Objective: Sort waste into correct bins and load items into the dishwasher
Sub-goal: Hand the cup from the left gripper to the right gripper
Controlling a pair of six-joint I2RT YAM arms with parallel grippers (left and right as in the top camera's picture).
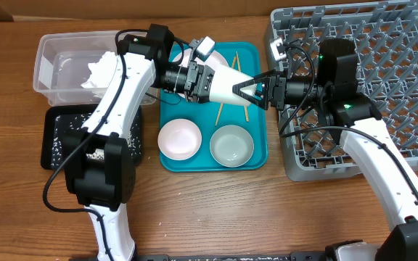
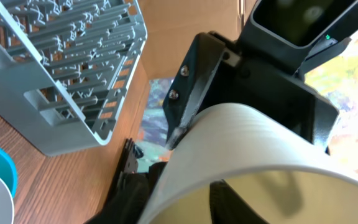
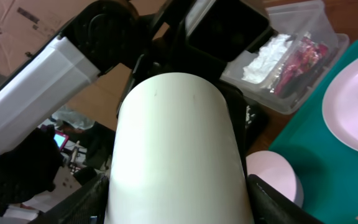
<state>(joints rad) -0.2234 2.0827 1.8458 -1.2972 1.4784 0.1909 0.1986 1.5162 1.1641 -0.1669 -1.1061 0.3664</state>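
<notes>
The rack's empty near corner (image 1: 313, 151) is below my right gripper and to its right in the overhead view, so next I will swing it back over there, lower the cup (image 1: 229, 85) with its opening down and release.
The small white cup (image 1: 229, 85) hangs on its side over the teal tray, between both arms. My left gripper (image 1: 210, 82) is opening at its rim, one finger inside and one outside, as the left wrist view (image 2: 185, 199) shows. My right gripper (image 1: 251, 90) is closed on the cup's narrow end, with a finger against each side of the cup (image 3: 176, 124). The white plate (image 1: 222, 61) lies partly hidden under the arms. The white bowl (image 1: 179, 138), the pale green bowl (image 1: 231, 144) and the chopsticks (image 1: 223, 110) lie on the tray.
The grey dish rack (image 1: 383, 72) stands at the right. The clear tub (image 1: 53, 54) at the left holds the napkin (image 1: 96, 72) and the wrapper (image 3: 300, 56). The black tray (image 1: 58, 138) in front of it holds rice grains. The teal tray (image 1: 261, 156) sits in the middle.
</notes>
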